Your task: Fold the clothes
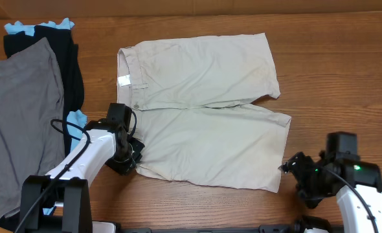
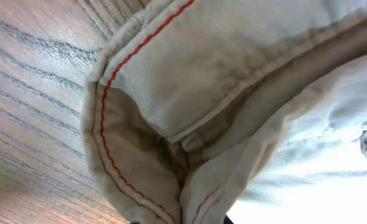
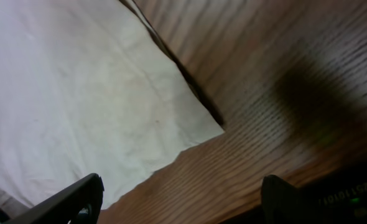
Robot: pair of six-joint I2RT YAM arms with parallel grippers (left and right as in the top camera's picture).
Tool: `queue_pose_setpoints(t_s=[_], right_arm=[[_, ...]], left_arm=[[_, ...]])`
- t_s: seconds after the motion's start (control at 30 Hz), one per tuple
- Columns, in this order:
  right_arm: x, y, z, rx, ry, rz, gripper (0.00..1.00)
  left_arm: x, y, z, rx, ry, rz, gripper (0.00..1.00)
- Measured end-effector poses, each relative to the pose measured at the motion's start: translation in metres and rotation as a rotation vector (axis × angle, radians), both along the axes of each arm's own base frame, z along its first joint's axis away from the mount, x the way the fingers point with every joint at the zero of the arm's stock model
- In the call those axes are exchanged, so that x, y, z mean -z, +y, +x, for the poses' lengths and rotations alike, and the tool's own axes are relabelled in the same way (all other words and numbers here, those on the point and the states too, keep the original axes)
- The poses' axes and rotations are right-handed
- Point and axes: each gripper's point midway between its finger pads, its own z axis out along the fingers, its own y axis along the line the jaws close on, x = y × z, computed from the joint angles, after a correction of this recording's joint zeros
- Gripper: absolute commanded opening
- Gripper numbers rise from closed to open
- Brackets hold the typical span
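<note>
The legs still lie side by side, so my left gripper should lift, carry the pinched corner outward over the far waistband corner [image 1: 128,55], lower it and let it go.
The beige shorts [image 1: 204,110] lie spread flat on the wooden table, waistband to the left and both legs pointing right. My left gripper [image 1: 127,156] is at the near waistband corner. In the left wrist view the waistband fabric [image 2: 171,93], with red inner stitching, is bunched up and pinched between the fingertips [image 2: 180,219]. My right gripper [image 1: 296,169] is just right of the near leg's hem corner. In the right wrist view its fingers [image 3: 183,199] are spread wide over bare wood, and the hem corner [image 3: 171,124] lies just ahead, untouched.
A plain grey garment [image 1: 16,123] lies at the left edge. It overlaps a black garment [image 1: 65,65] with light-blue fabric [image 1: 19,27] showing behind. Bare wood [image 1: 333,77] lies to the right of the shorts.
</note>
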Motion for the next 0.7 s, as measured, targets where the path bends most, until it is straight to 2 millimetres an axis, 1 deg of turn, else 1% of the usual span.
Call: queue_pose_setpoints(t_s=[0.1,0.2,0.4,0.47,0.57,0.7], right_arm=[[0.013,0.008,-0.009,-0.003,0.039,0.015,0.84],[0.020,0.018,-0.015,-0.022,0.063,0.026,0.80],[0.027,0.037,-0.007,-0.039,0.040,0.022,0.77],[0.032,0.043,-0.008,-0.035,0.061,0.015,0.73],[0.042,0.047,-0.009,-0.006,0.105,-0.012,0.72],[0.056,0.055,-0.001,0.022,0.139,-0.037,0.72]], left_arm=[[0.000,0.000,0.000,-0.002,-0.002,-0.001,0.04],[0.000,0.000,0.001,-0.003,-0.004,-0.001,0.04],[0.000,0.000,0.001,-0.003,-0.008,-0.001,0.04],[0.000,0.000,0.001,-0.003,-0.009,-0.001,0.04],[0.000,0.000,0.001,-0.003,-0.009,-0.001,0.04],[0.000,0.000,0.001,-0.003,-0.010,-0.001,0.04]])
